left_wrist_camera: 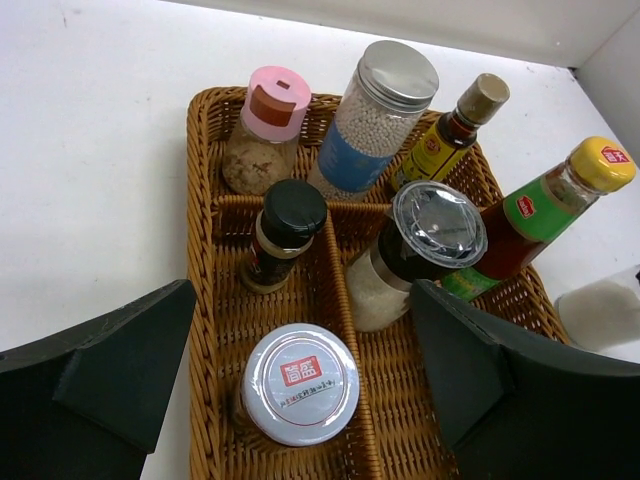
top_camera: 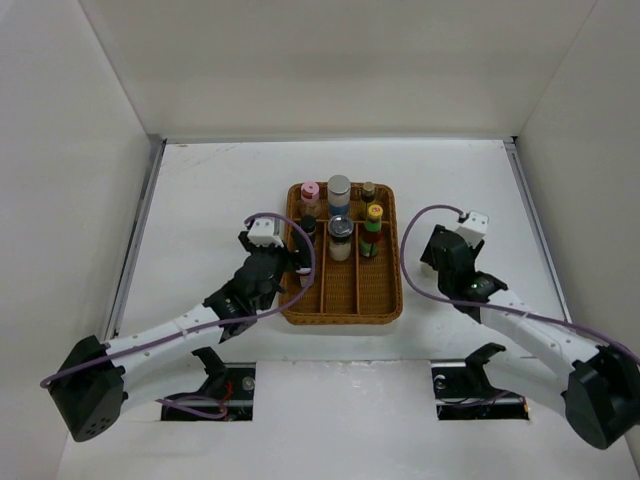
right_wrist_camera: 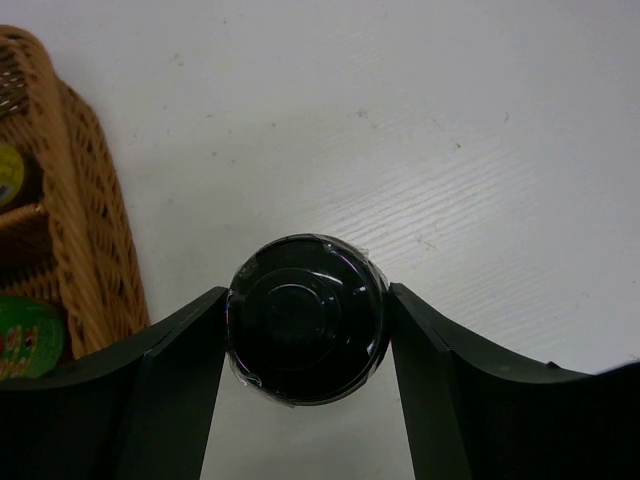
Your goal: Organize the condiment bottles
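I should lift my right gripper over the tray's rim, then lower it on the near side of the yellow-capped bottle [left_wrist_camera: 600, 163], where the section of the tray is still empty.
The brown wicker tray [top_camera: 340, 318] holds several condiment bottles: a pink-capped jar [left_wrist_camera: 277, 100], a tall grey-capped jar [left_wrist_camera: 395, 80], a tan-capped bottle [left_wrist_camera: 483, 97], a yellow-capped bottle [left_wrist_camera: 600, 163], a small black-capped jar [left_wrist_camera: 292, 212], a clear-lidded jar [left_wrist_camera: 438, 225] and a white-capped jar [left_wrist_camera: 300, 383]. My left gripper [left_wrist_camera: 302, 290] is open over the tray's left compartment, its fingers apart on either side of the white-capped jar without touching it. My right gripper [right_wrist_camera: 307, 290] is shut on a black-capped jar [right_wrist_camera: 305, 318] over the table, right of the tray [right_wrist_camera: 80, 200].
White walls close in the table at the left, back and right. Two openings with black brackets [top_camera: 220, 385] [top_camera: 480, 385] lie at the near edge. Purple cables loop over both arms. The tray's near half has bare compartments [top_camera: 372, 285].
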Robot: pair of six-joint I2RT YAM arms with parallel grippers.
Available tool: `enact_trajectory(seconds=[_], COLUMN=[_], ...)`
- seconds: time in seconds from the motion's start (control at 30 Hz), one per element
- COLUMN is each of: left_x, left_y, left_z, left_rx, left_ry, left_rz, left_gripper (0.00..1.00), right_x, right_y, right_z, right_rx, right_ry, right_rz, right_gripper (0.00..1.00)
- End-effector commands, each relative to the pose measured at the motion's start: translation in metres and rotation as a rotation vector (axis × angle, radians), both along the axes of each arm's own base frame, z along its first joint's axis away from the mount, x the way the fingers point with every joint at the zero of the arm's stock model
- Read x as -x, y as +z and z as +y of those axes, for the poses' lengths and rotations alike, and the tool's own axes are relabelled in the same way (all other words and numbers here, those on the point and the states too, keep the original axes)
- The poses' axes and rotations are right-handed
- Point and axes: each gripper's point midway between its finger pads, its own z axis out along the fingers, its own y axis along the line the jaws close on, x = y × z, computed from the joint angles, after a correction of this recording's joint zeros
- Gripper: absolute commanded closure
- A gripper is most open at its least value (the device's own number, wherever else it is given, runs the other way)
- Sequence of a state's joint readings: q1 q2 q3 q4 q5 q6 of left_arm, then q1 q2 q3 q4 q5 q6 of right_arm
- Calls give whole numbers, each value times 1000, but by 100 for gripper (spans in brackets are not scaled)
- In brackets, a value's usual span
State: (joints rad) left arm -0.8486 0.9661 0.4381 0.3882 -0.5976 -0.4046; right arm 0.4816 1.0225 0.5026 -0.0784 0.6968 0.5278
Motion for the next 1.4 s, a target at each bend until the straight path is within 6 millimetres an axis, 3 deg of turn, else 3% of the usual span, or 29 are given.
enact_trajectory(seconds=[0.0,0.1,0.2,0.4,0.6,0.77,0.9,0.97,1.0,1.07,1.2,1.37], left_x=[-5,-7,-13,-23,-29,-34,-36,-38,-38,-41,-44,-49], left_y=[15,20,24,26,18,10,1,-3,-7,-12,-18,-20], left_z=[4,13,25,42,63,79,89,93,95,100,103,96], left_rx=[55,94,120,124,119,113,111,109,103,98,82,65], left_ry=[19,55,100,162,240,295,335,350,366,397,417,409], left_rz=[-44,-52,-50,-31,17,58,92,116,132,153,191,229], left_gripper=[10,10,8,0,0,0,0,0,0,0,0,0], right_x=[-4,10,25,54,63,58,53,51,50,50,53,53], right_y=[68,106,124,109,86,51,39,38,39,46,74,118], right_z=[16,40,75,144,190,191,182,180,180,176,170,148], right_rx=[-32,-18,-30,-79,-109,-80,-61,-73,-74,-74,-114,-196], right_ry=[12,126,270,486,605,598,577,577,583,588,588,527], right_rz=[-179,-219,-210,-172,-172,-145,-146,-155,-161,-181,-252,-390], right_gripper=[53,53,54,54,54,54,47,34,23,2,0,0])
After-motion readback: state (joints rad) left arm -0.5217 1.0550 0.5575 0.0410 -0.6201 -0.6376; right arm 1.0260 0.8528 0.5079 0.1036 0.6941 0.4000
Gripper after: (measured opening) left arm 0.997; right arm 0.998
